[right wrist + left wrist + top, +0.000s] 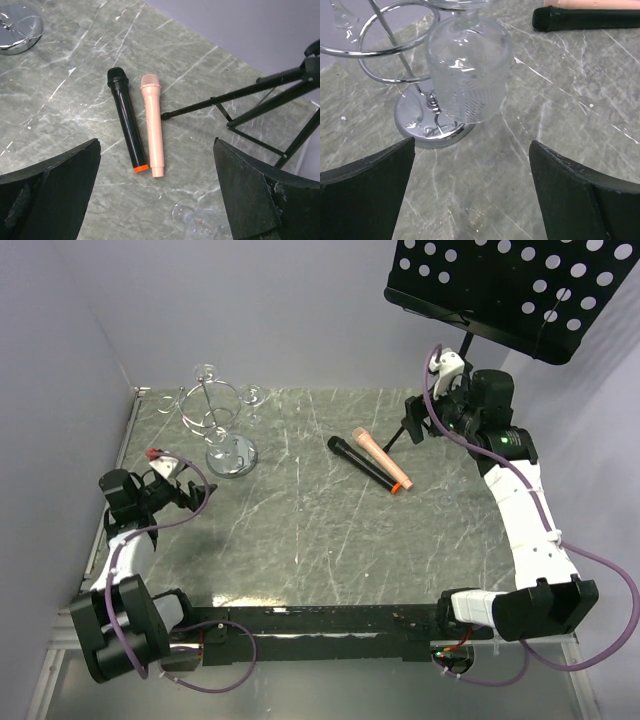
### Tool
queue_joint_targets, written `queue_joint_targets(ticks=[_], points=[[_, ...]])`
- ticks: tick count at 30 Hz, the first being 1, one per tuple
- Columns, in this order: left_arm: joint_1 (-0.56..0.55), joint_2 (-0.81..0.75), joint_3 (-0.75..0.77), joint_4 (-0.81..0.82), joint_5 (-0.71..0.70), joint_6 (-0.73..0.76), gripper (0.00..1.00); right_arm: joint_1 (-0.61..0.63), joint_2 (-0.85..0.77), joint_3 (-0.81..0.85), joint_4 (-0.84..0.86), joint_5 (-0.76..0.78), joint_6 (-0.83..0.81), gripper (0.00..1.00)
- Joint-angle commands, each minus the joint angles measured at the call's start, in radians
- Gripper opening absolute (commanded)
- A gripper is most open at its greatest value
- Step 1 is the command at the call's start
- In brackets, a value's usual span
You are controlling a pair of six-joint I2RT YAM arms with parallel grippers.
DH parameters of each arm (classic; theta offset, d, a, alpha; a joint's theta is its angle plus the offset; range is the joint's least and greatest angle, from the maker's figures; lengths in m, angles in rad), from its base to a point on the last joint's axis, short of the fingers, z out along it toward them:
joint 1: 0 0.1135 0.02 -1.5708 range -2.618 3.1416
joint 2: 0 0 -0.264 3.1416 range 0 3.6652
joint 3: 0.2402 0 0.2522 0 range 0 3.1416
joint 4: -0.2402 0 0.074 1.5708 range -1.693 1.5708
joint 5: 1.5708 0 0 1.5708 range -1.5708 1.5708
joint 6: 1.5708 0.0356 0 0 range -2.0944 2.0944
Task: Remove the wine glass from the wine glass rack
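Note:
Next, my left gripper moves outward and brings its open fingers around the ribbed wine glass's bowl (470,72). The glass hangs from the rack's ring (375,52) outward of them.
The chrome wine glass rack (216,418) stands on its round mirror base at the back left of the table. Clear wine glasses hang upside down from its looped arms; one shows at the right side (253,398). In the left wrist view a ribbed wine glass (470,75) hangs from the rack's ring (375,52) above the base (427,131). My left gripper (190,490) is open and empty, a little short of the rack (472,143). My right gripper (415,418) is open and empty above the table (157,142), far from the rack.
A black microphone (362,466) and a pink microphone (382,460) lie side by side mid-table. A black tripod music stand (520,285) stands at the back right, its legs (240,97) near my right gripper. A clear glass (197,220) stands upright below the right gripper.

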Motion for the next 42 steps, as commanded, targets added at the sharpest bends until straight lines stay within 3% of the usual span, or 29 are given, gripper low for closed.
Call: queue_joint_targets(ticks=[1, 8, 14, 25, 42], points=[[-0.008, 0.057, -0.004, 0.268, 0.014, -0.091, 1.00, 0.026, 0.016, 0.069, -0.009, 0.017, -0.039, 1.00], [-0.038, 0.194, 0.116, 0.238, 0.100, -0.097, 0.99, 0.041, 0.022, 0.059, -0.003, 0.020, -0.042, 1.00], [-0.046, 0.241, 0.177, 0.112, 0.120, 0.024, 1.00, 0.052, 0.022, 0.049, 0.005, 0.032, -0.047, 1.00], [-0.094, 0.346, 0.195, 0.330, 0.092, -0.142, 1.00, 0.070, 0.035, 0.063, -0.018, 0.070, -0.077, 1.00], [-0.135, 0.424, 0.234, 0.439, 0.101, -0.226, 0.97, 0.093, 0.095, 0.132, -0.037, 0.090, -0.085, 1.00]])
